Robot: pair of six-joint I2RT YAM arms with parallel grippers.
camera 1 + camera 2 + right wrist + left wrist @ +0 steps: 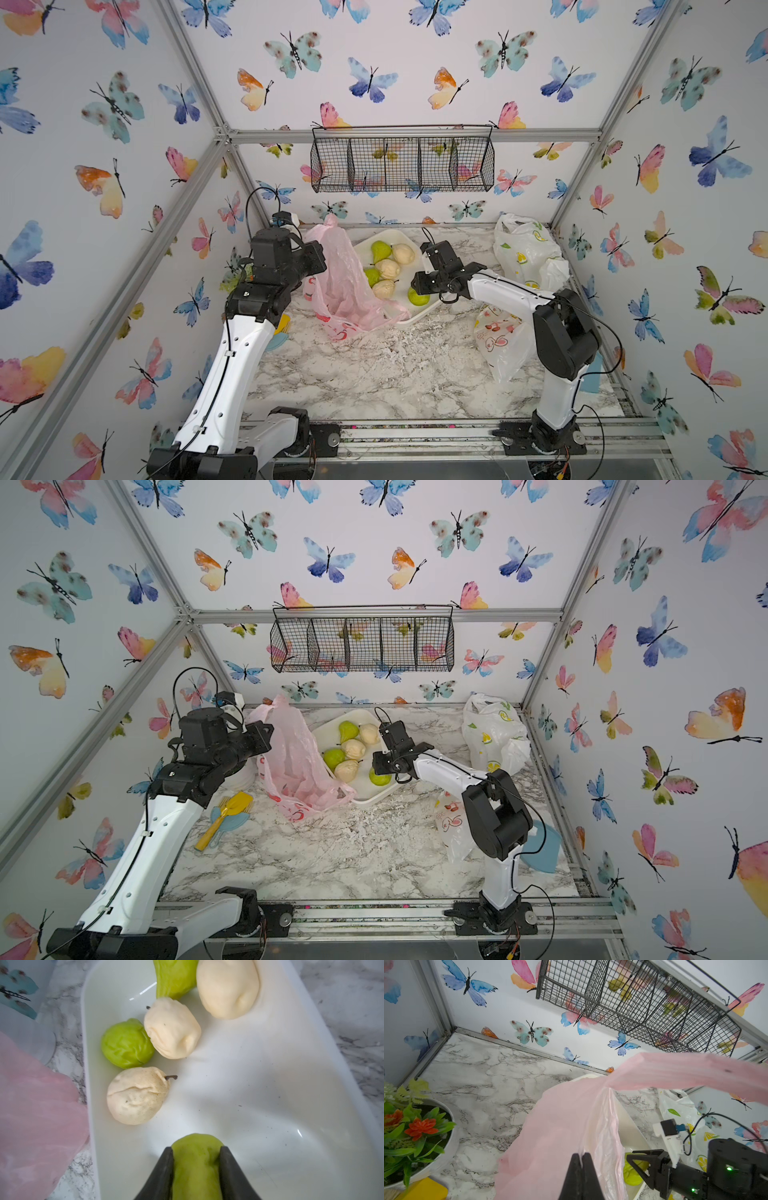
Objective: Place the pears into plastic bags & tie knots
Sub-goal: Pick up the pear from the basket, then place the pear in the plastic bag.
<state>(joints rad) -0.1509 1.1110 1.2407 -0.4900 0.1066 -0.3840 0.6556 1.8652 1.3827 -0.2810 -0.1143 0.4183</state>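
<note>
My left gripper holds the pink bag's opening (pixel 350 296) beside the tray (pixel 409 320). My right gripper needs to lift across next, go down inside the bag and let go of the pear.
A pink plastic bag (pixel 340 286) hangs open at the left of the white tray (pixel 409 320). My left gripper (pixel 581 1155) is shut on its rim and holds it up; one handle strip (pixel 685 1072) stretches across the left wrist view. Five pears lie in the tray (pixel 259 1084): two green (pixel 126 1043) and three cream (pixel 137 1095). My right gripper (pixel 196 1151) is shut on a sixth, green pear (pixel 417 297) at the tray's near right corner. A lemon-print bag (pixel 525 253) and a red-doodle bag (pixel 500 340) lie at the right.
A black wire basket (pixel 401 164) hangs on the back wall. A potted plant (pixel 415 1130) stands at the far left. A yellow scoop on blue utensils (pixel 224 812) lies near the left arm. A blue plate (pixel 544 845) lies behind the right arm.
</note>
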